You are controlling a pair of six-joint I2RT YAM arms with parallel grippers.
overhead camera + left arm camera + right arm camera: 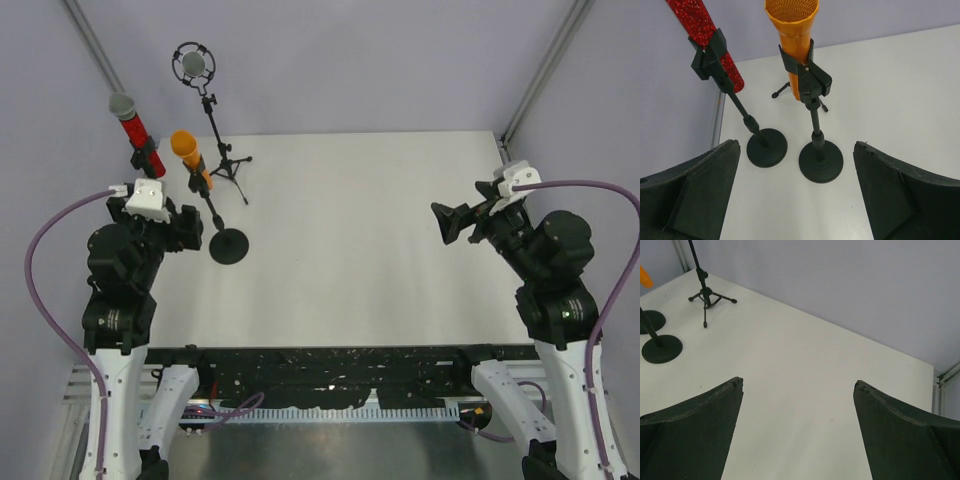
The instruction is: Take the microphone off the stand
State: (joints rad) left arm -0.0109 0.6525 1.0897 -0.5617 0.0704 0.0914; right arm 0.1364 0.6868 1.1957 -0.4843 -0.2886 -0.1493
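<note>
My left gripper moves down toward the orange microphone's stand next, tilting more level onto the thin pole (pixel 212 207) (pixel 814 120).
An orange microphone (pixel 188 157) sits clipped in a black round-base stand (pixel 229 246) at the table's left; it also shows in the left wrist view (pixel 796 35) above its base (pixel 821 161). A red glitter microphone with a grey head (pixel 132 128) is clipped in a second round-base stand (pixel 767 147) further left. A grey microphone in a shock mount (pixel 194 66) stands on a tripod (pixel 232 168) at the back. My left gripper (pixel 185 232) is open and empty, just near of the two round bases. My right gripper (pixel 447 222) is open and empty at the right.
The white table (pixel 380 240) ends at grey walls behind and at both sides. Metal frame posts (pixel 545 70) stand at the back corners. Purple cables (pixel 45 250) loop beside each arm.
</note>
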